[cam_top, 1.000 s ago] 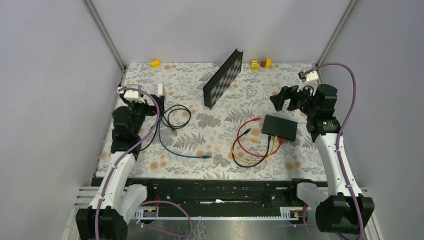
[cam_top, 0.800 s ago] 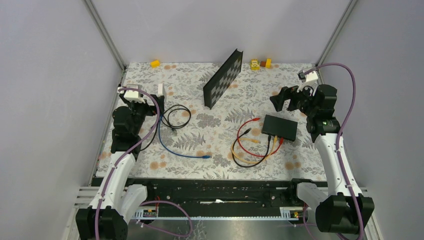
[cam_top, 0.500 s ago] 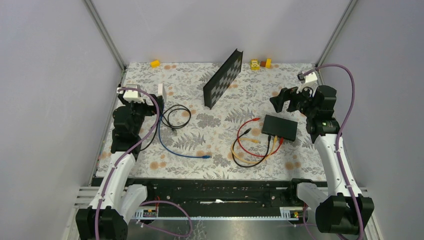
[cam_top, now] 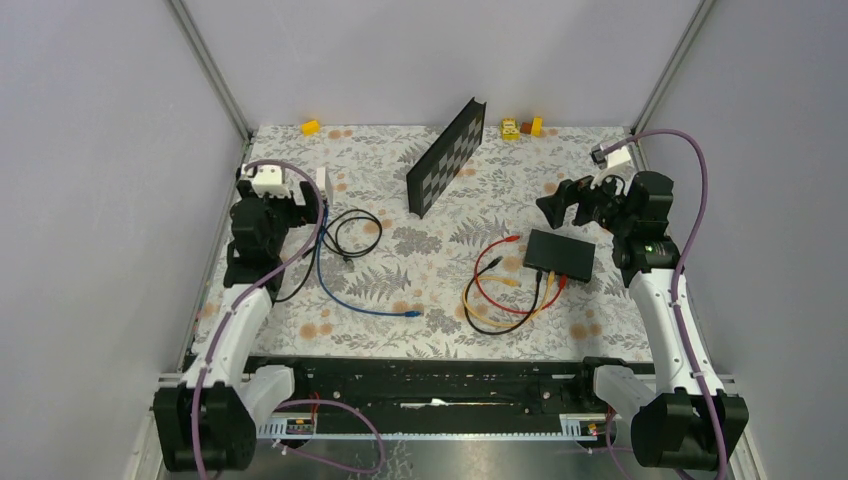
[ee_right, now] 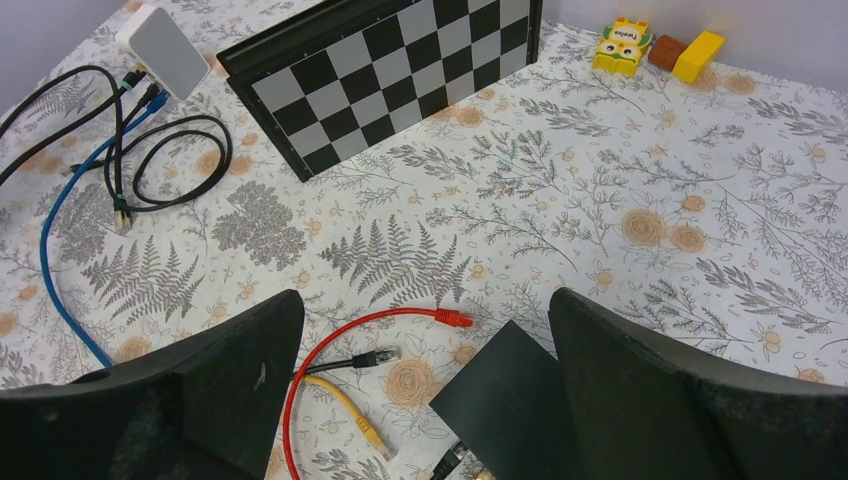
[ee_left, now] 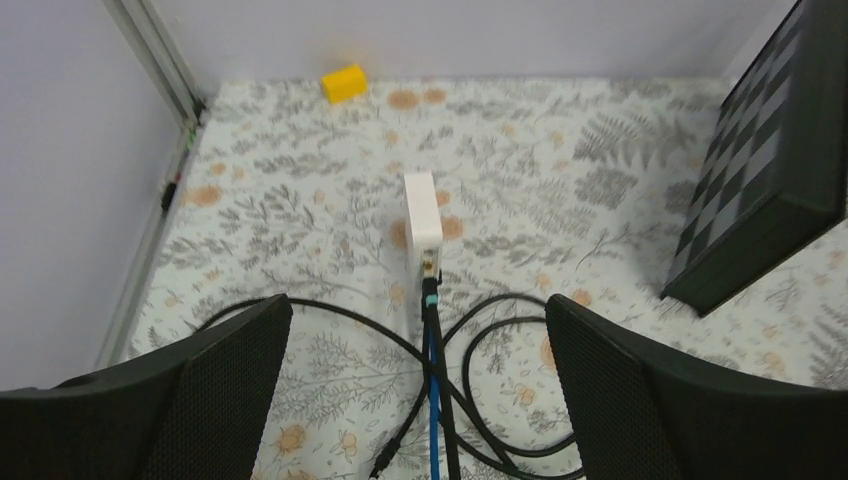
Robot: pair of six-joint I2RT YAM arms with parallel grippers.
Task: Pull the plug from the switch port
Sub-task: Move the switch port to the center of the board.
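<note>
Next, my left gripper will lower and move outward to the small white box [ee_left: 422, 210], fingers astride its long sides, because cables occupy its near end.
The switch [cam_top: 560, 255] is a flat black box on the floral mat at right; its corner also shows in the right wrist view [ee_right: 512, 400]. Black, yellow and red cables enter its near edge [cam_top: 550, 279]; one black plug [ee_right: 450, 462] shows there. My right gripper [cam_top: 567, 200] hangs open above and behind the switch, and in its wrist view [ee_right: 425, 325] nothing is between its fingers. My left gripper [cam_top: 287, 197] is open far left, over a small white box [ee_left: 422, 210] with a blue cable [ee_left: 432, 400] and black cables plugged in.
A checkered board [cam_top: 445, 158] leans upright mid-back. The free ends of the red [ee_right: 452, 318], black [ee_right: 380, 356] and yellow [ee_right: 368, 432] cables lie left of the switch. A yellow block [cam_top: 311, 127] and small toys [cam_top: 522, 127] sit by the back wall.
The left arm has moved a little toward the back, over the white box. The right gripper has edged slightly left. Both stay open.
</note>
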